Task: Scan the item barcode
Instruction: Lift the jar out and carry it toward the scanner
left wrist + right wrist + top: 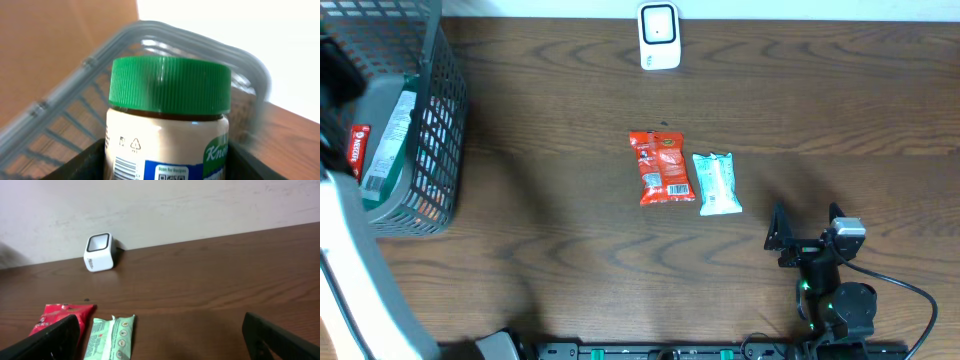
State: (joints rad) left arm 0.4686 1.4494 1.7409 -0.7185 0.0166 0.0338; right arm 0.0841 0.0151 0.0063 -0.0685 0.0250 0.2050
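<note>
Bare tabletop (602, 206) beside the red packet is below my left gripper, to its right in the overhead view, so my left gripper should move across and down to let go of the jar there.
A jar (169, 90) with a green ribbed lid, dark brown contents and a cream, blue and green label fills the left wrist view. My left gripper (165, 162) is shut on its body, one dark finger on each side. A barcode (124, 167) shows low on the jar's left side. Behind it is the grey plastic basket (75, 100). The white scanner (659, 36) stands at the table's far edge, also in the right wrist view as the scanner (98, 252). My right gripper (807, 228) rests open at the front right, with nothing between its fingers.
The basket (430, 120) sits at the far left and holds a green and white pack (390, 140) and a red item (357, 148). A red packet (660, 167) and a mint green packet (717, 183) lie side by side mid-table, to the left of the right gripper.
</note>
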